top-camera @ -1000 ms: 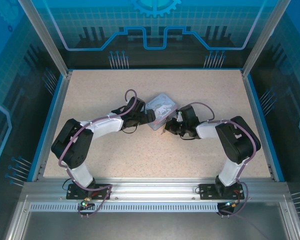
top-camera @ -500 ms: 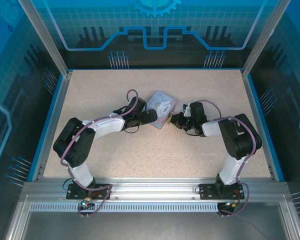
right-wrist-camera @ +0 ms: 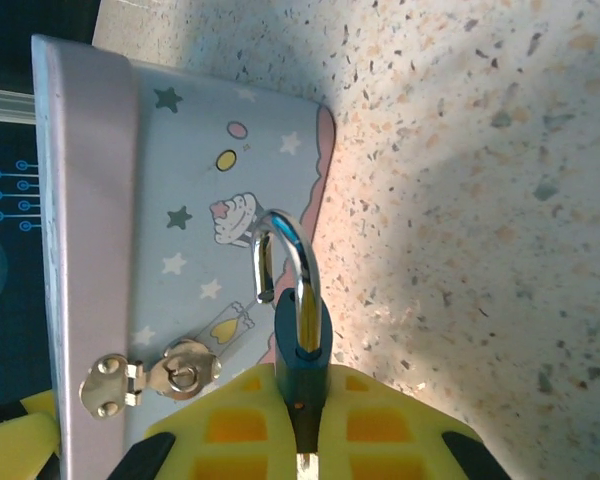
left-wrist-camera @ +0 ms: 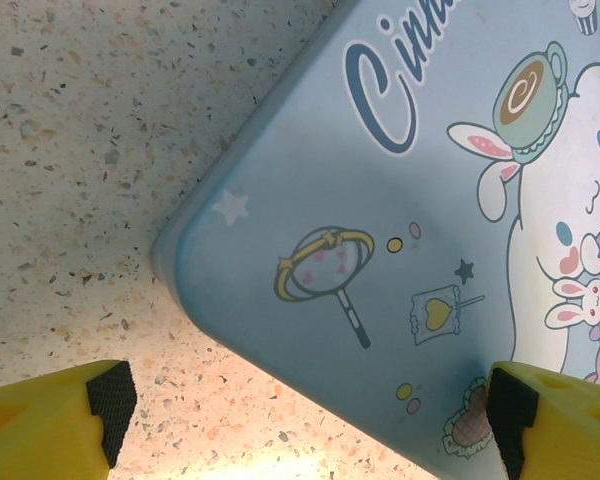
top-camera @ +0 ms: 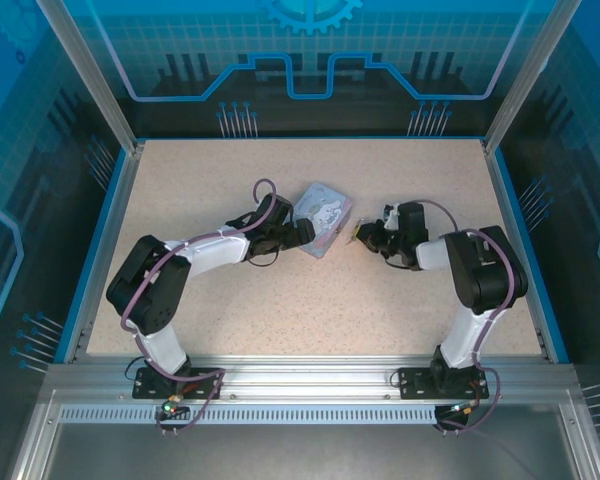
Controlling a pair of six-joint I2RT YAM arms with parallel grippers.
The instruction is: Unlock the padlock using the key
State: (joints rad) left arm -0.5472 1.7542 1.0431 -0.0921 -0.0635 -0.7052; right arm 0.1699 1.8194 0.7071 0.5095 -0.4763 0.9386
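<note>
The shackle is already open, so my right gripper should move back from the tin [top-camera: 323, 218], go down to the bare tabletop below and let go of the padlock.
The padlock [right-wrist-camera: 302, 345] has a dark blue body and a shiny shackle [right-wrist-camera: 285, 255] swung open, its free end clear of the body. My right gripper [right-wrist-camera: 302, 400] is shut on the padlock body, just right of the pale blue cartoon tin [right-wrist-camera: 195, 230]. From above, the padlock [top-camera: 359, 235] sits at the tip of the right gripper [top-camera: 372, 238], apart from the tin [top-camera: 323, 218]. My left gripper [left-wrist-camera: 300, 440] is open, its yellow fingers [left-wrist-camera: 55, 425] spread around the tin's near corner [left-wrist-camera: 380, 250]. The key is hidden.
The tin's small metal hasp [right-wrist-camera: 150, 375] hangs free on its side wall. Speckled tabletop [top-camera: 280, 310] stretches all round, bounded by a blue rim [top-camera: 98, 250] and glass walls.
The right gripper has drawn back to the right with the padlock, away from the tin. The tin shifted slightly early on. The left arm has barely moved.
</note>
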